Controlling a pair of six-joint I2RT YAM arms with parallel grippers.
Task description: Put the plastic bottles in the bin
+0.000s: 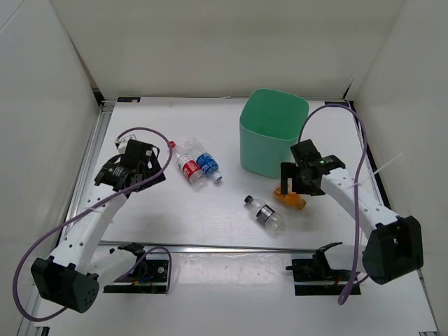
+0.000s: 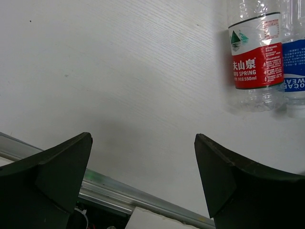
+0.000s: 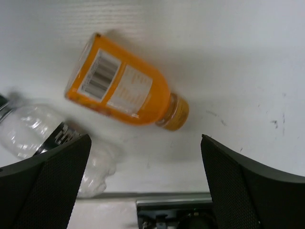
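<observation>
My right gripper needs to come down next with its open fingers on both sides of the orange bottle's shoulder (image 1: 295, 201) (image 3: 158, 106), where the bottle's body narrows toward the cap.
Two clear plastic bottles lie side by side left of centre, one with a red label (image 1: 186, 166) (image 2: 257, 62) and one with a blue label (image 1: 207, 163) (image 2: 294, 71). My left gripper (image 1: 148, 157) (image 2: 143, 143) hovers open to their left over bare table, nothing between its fingers. The orange bottle (image 1: 292, 199) (image 3: 124, 88) lies on its side in front of the mint-green bin (image 1: 273, 133). My right gripper (image 1: 299, 180) (image 3: 145, 143) stands open just above it, not touching. A clear bottle with a dark label (image 1: 264, 213) (image 3: 40, 138) lies to its left.
White walls enclose the table on three sides. A metal rail (image 1: 224, 247) (image 2: 119, 193) (image 3: 167, 202) runs along the near edge in front of the arm bases. Purple cables (image 1: 143, 133) loop off both arms.
</observation>
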